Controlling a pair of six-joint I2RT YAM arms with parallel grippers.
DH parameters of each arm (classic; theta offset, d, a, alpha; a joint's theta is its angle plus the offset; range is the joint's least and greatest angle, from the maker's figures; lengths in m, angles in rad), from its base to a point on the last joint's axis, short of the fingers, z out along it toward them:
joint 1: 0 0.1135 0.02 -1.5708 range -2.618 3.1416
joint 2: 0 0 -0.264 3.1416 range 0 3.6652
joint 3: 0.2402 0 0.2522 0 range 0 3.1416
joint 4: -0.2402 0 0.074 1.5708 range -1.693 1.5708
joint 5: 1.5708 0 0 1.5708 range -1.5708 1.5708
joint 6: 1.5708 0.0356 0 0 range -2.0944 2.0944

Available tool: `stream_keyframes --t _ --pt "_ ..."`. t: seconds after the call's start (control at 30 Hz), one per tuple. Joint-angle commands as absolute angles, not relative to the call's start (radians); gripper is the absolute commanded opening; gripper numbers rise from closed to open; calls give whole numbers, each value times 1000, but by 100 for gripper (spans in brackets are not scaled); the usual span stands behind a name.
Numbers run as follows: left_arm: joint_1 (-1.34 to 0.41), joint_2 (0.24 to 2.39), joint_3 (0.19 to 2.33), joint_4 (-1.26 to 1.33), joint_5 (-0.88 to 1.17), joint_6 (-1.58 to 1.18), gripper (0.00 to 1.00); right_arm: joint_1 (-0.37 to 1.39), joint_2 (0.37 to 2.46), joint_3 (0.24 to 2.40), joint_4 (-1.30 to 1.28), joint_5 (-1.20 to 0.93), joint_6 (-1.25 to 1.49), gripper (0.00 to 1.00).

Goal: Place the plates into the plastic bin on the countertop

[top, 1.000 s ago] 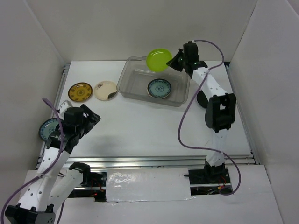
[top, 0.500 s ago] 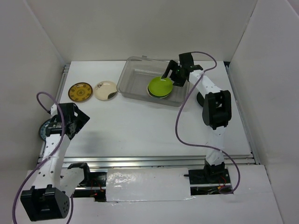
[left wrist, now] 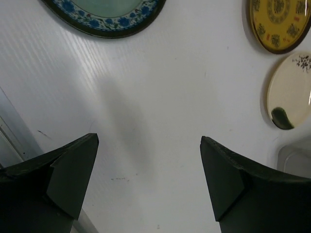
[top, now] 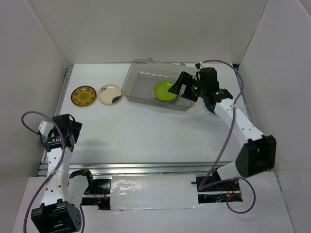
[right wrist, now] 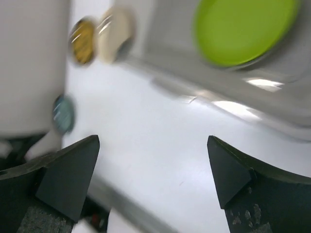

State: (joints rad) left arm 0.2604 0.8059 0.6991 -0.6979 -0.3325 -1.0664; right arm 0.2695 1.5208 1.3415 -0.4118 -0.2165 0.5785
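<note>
My left gripper turns toward the blue patterned plate (left wrist: 104, 14) next and lowers onto the plate's rim facing the bare countertop. That rim lies nearest my open fingers.
A lime green plate (top: 164, 91) (right wrist: 243, 29) lies flat in the clear plastic bin (top: 130, 86) (right wrist: 233, 92) at the back of the white countertop (top: 146, 131). My right gripper (top: 179, 86) (right wrist: 153, 141) hovers open and empty at the bin's right end, just beside that plate. A mustard-yellow plate (top: 83, 95) (left wrist: 282, 22) and a cream plate (top: 110, 93) (left wrist: 291, 92) rest left of the bin. My left gripper (left wrist: 148, 140) is open over bare countertop at the left edge. A blue patterned plate (left wrist: 104, 14) (right wrist: 63, 114) lies just ahead of it.
White walls (top: 29, 73) close in the left, back and right sides. A metal rail (top: 155, 167) runs along the front edge. The right wrist view is motion-blurred. A corner of the bin (left wrist: 294, 155) shows in the left wrist view.
The right gripper opened and let go of the lime green plate, which dropped into the bin onto a blue patterned plate. The right arm swung out rightward. The left arm drew back to the left edge.
</note>
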Motion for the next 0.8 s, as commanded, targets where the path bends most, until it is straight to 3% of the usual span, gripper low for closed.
stream_keyframes --t 0.0,0.13,0.23,0.5,0.77 --pt "284 788 652 -618 -428 -1224 99 302 1358 1169 -183 -629 569 100" --pt "296 810 580 -551 -505 -1354 99 366 1166 930 32 -797 664 100" --pt "299 754 456 -405 -523 -1448 99 428 1068 844 40 -824 673 100" --pt "302 637 194 -167 -626 -1584 99 477 856 781 -123 -784 594 100" --pt "310 730 156 41 -742 -1540 99 479 802 761 -129 -816 598 100"
